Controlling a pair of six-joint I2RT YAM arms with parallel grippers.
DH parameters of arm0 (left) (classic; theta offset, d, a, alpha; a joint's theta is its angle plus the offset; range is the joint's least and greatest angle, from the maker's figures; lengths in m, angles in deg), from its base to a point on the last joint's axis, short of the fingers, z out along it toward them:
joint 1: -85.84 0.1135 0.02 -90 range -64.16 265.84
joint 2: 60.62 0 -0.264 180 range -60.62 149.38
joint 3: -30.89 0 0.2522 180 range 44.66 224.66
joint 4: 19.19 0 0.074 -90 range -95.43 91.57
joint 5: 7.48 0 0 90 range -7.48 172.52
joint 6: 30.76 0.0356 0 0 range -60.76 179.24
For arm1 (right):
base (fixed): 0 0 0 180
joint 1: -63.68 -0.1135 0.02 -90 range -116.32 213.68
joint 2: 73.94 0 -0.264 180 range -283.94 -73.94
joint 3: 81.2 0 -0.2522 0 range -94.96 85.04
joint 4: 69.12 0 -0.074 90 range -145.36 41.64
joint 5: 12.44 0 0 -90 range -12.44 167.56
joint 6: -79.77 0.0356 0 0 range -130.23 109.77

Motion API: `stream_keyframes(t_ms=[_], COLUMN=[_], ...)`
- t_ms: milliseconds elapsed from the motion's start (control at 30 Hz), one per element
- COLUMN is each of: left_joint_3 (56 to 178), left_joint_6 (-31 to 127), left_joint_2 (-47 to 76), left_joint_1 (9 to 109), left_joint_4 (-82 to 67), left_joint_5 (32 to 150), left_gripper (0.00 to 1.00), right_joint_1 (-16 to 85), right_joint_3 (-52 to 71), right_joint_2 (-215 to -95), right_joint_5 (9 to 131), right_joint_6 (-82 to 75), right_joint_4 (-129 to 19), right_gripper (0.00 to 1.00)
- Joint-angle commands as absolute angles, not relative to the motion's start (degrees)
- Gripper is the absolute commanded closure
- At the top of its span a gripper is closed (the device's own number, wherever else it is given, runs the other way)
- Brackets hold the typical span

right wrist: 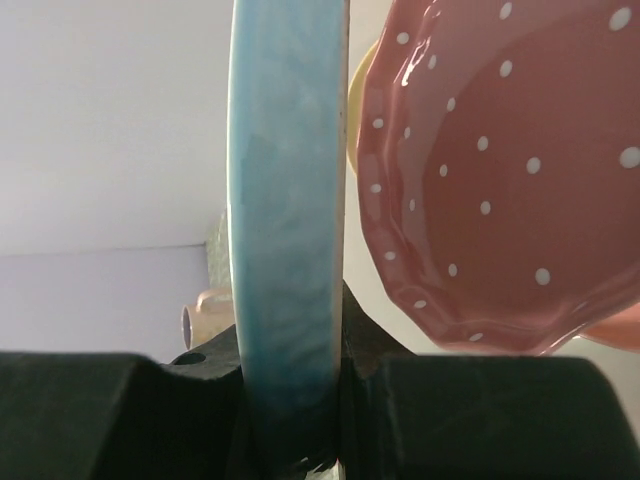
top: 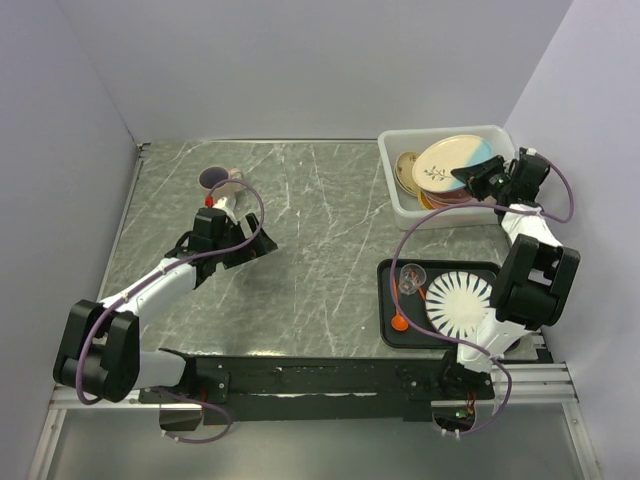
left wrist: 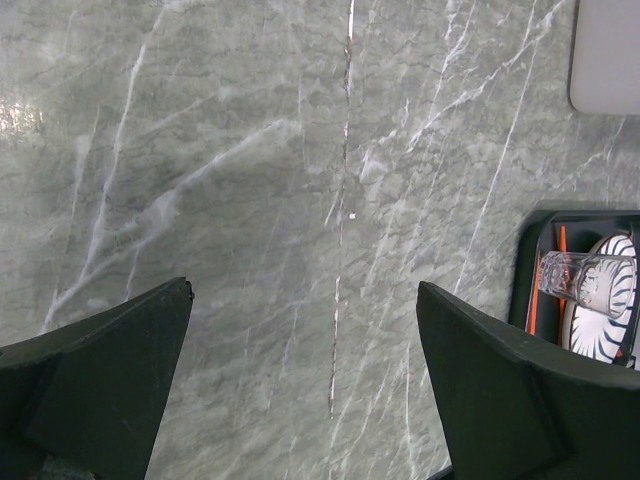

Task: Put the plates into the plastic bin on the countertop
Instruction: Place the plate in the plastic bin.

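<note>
The right gripper lowers the cream floral plate into the bin (top: 400,205) next, onto the pink dotted plate (right wrist: 500,170). The floral plate still hangs tilted above that plate.
My right gripper (top: 472,179) is shut on the rim of a cream floral plate with a blue edge (top: 445,164) and holds it tilted over the translucent white plastic bin (top: 400,205) at the back right of the countertop (top: 320,220). In the right wrist view the blue rim (right wrist: 288,200) is clamped between my jaws (right wrist: 290,400). The pink dotted plate (right wrist: 500,170) lies below it in the bin. A small cream plate (top: 405,170) leans at the bin's left end. My left gripper (top: 250,245) is open and empty above bare countertop (left wrist: 305,300).
A black tray (top: 385,300) at the front right holds a white plate with black stripes (top: 458,300), a glass (top: 410,277) and a small orange thing (top: 399,323). A mug (top: 215,180) stands at the back left. Walls close the back and sides.
</note>
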State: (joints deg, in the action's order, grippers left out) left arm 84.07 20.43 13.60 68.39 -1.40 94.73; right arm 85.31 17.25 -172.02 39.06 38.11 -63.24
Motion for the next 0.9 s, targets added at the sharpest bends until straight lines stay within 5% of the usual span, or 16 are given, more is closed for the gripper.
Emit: stream_keyframes(t_ms=[0,867], left_joint_3=[84.65,85.44], left_joint_6=[19.86,20.65], left_joint_2=[14.09,15.05], left_joint_1=[68.35,68.35], left_joint_4=[-3.32,-2.18], left_joint_5=[95.8,95.71], left_gripper=[0.01,0.01], right_joint_1=[86.09,86.97], right_joint_3=[15.08,13.32], right_joint_2=[-171.06,-177.48], right_joint_5=[38.27,45.74], right_joint_6=[37.85,33.19], right_joint_4=[-70.83,-61.7], right_gripper=[1.0,0.88])
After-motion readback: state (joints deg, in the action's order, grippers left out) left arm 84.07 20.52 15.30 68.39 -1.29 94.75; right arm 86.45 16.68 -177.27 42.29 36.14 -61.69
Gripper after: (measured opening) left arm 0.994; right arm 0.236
